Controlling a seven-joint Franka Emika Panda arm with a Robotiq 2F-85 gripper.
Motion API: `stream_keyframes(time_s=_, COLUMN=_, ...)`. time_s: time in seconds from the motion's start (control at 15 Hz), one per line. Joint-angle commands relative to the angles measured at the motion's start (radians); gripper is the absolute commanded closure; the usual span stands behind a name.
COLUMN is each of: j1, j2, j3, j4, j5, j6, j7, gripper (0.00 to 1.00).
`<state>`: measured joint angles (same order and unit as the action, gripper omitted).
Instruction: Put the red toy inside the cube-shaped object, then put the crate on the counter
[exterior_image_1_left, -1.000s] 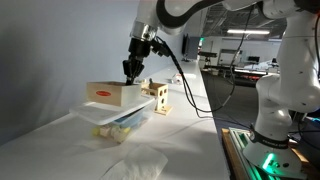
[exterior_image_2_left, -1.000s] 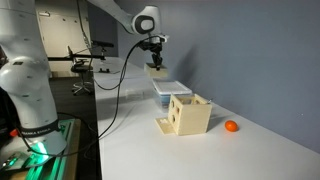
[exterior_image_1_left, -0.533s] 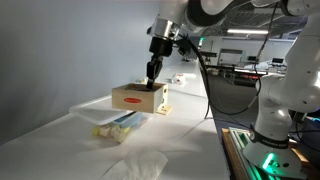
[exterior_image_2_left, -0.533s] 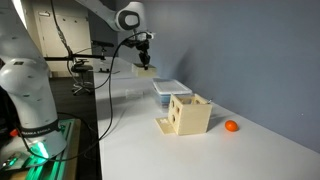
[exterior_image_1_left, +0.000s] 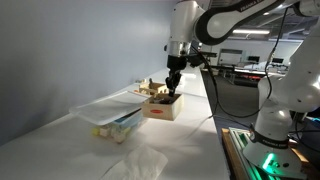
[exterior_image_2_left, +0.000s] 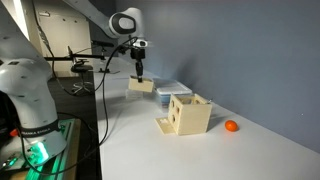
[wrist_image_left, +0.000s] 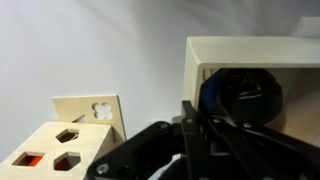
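Observation:
The gripper should next carry the crate (exterior_image_1_left: 163, 106) back toward the robot's base and down onto the clear, open white counter below it, and let go of the crate's side.
My gripper (exterior_image_1_left: 172, 87) is shut on the wall of the low light-wood crate (exterior_image_1_left: 163, 106), which has a red patch on its side, and holds it just above the white counter (exterior_image_1_left: 60, 150). The gripper (exterior_image_2_left: 140, 76), crate (exterior_image_2_left: 141, 87) and counter (exterior_image_2_left: 200, 152) show in both exterior views. The pale wooden cube-shaped object (exterior_image_2_left: 188, 113) with cut-out holes stands on the counter, apart from the crate. A small orange ball (exterior_image_2_left: 231, 126) lies on the counter beside the cube. In the wrist view the crate (wrist_image_left: 250, 52) fills the right, the cube (wrist_image_left: 70, 140) is at lower left, and the fingers (wrist_image_left: 195, 130) grip the crate wall.
A clear plastic lidded bin (exterior_image_1_left: 110, 118) stands on the counter by the wall, also seen behind the cube (exterior_image_2_left: 170, 90). A crumpled white sheet (exterior_image_1_left: 140, 165) lies at the near end. The robot base (exterior_image_2_left: 26, 148) and lab benches stand off the counter's open edge.
My gripper has carried the crate off the clear bin's lid, away from the wall toward the counter's open side, and lowered it.

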<state>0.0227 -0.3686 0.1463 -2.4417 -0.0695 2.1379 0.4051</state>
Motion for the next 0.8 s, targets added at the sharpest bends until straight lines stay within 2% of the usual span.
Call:
stream_keyframes(time_s=0.0, j1=-0.004, j2=-0.069, j3=-0.014, j4=-0.07, j5=0.004, j6=-0.027, j7=-0.031, gripper=0.98)
stream_keyframes(time_s=0.47, j1=0.003, j2=-0.061, j3=-0.043, j4=-0.16, j5=0.126, j6=0.078, j7=-0.026, gripper=0.98)
stream_keyframes(time_s=0.53, j1=-0.007, j2=-0.025, j3=-0.026, j4=-0.122, j5=0.084, j6=0.049, j7=-0.026, gripper=0.94)
stream_keyframes(time_s=0.73, j1=-0.008, j2=-0.025, j3=-0.03, j4=-0.136, j5=0.099, j6=0.061, j7=-0.025, gripper=0.94)
